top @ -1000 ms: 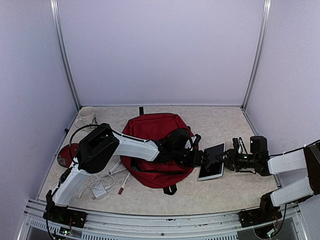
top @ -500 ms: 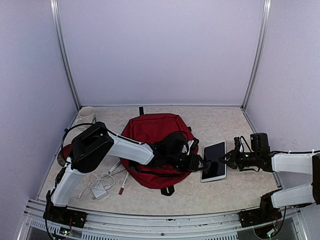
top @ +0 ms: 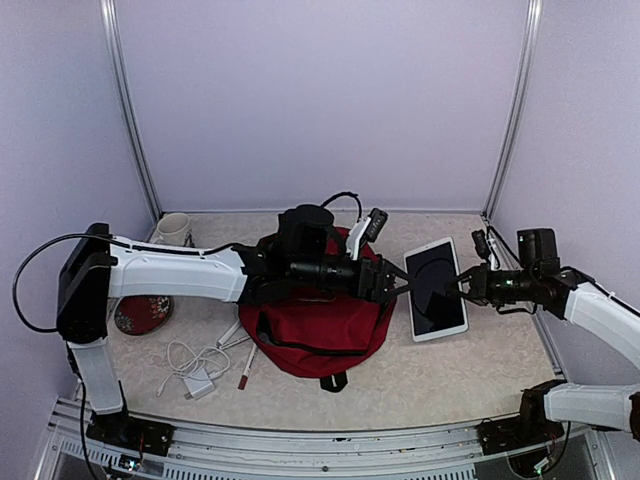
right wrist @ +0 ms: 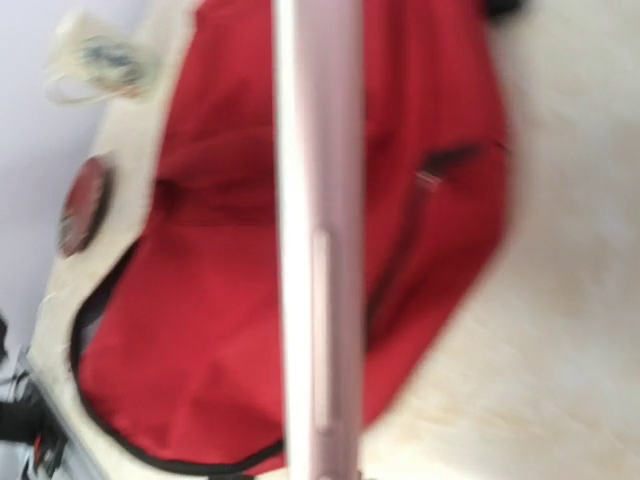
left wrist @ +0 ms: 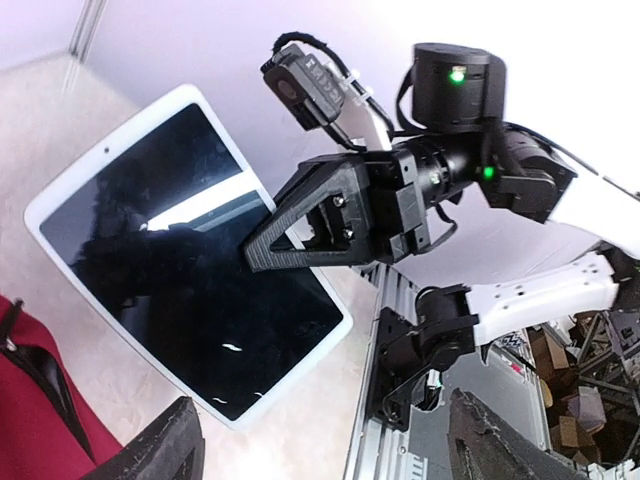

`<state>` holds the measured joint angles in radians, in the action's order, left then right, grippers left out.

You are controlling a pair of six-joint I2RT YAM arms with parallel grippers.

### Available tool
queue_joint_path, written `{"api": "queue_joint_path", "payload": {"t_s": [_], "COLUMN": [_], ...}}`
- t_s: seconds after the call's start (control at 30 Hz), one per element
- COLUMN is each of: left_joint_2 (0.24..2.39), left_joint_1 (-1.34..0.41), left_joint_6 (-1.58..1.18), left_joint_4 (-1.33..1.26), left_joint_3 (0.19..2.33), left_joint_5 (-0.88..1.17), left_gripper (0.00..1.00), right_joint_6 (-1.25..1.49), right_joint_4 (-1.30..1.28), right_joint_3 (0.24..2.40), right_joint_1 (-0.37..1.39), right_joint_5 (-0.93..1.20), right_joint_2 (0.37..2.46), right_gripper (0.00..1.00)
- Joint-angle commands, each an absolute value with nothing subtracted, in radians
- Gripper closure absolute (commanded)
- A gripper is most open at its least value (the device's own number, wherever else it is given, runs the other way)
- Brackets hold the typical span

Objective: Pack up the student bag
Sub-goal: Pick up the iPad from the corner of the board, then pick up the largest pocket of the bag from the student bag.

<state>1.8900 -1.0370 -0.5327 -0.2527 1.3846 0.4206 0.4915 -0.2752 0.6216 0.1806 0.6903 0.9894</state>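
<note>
I need to move my right gripper to the left in the top view, down into the bag's opening (top: 312,346), and let go of the tablet (top: 437,288), because it hangs outside the bag.
The student bag (top: 310,325), a dark-red backpack, lies flat mid-table and fills the right wrist view (right wrist: 210,300). A white tablet (top: 437,288) with a dark screen hangs tilted above the table just right of the bag. My right gripper (top: 467,288) is shut on its right edge, as the left wrist view shows (left wrist: 300,235). The tablet (right wrist: 315,250) appears edge-on in the right wrist view. My left gripper (top: 393,290) reaches across the bag to the tablet's left edge. It is open with nothing between its fingers (left wrist: 175,448).
A mug (top: 172,229) stands at the back left, with a red plate (top: 140,313) in front of it. A white cable with charger (top: 195,368) and pens (top: 246,366) lie left of the bag. Enclosure walls surround the table.
My right gripper shut on the tablet's edge and lifted it off the table, tilting it up. The left arm rose above the bag and its gripper opened wider, still pointing toward the tablet.
</note>
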Motion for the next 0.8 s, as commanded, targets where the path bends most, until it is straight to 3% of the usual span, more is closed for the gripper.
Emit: {"api": "queue_joint_path", "payload": {"t_s": [0.0,0.13,0.37,0.57,0.77], "left_joint_2": [1.779,1.654,1.573,1.664,1.836], "left_joint_1": [-1.003,-1.003,-1.004,-1.12,-1.228], "left_joint_6": [-0.444,-0.302,-0.183,0.061,0.343], "left_joint_4": [-0.209,-0.085,0.382,0.563,0.642], "left_joint_3": [1.343,1.288,1.267,1.319,1.407], "left_joint_5": [0.438,0.286,0.057,0.093,-0.121], "left_gripper": [0.18,0.17,0.16,0.13,0.12], "right_joint_6": [0.331,0.296,0.336,0.4,0.42], "right_joint_4": [-0.314,-0.277,-0.272,-0.204,-0.196], "right_joint_3": [0.753,0.792,0.774,0.724,0.653], "right_joint_1": [0.192,0.198,0.204,0.207,0.208], "right_joint_5": [0.898,0.962,0.986,0.993,0.98], "right_joint_2": [0.973,0.978,1.035,1.007,0.983], "right_gripper": [1.0,1.0,1.0,1.0,1.0]}}
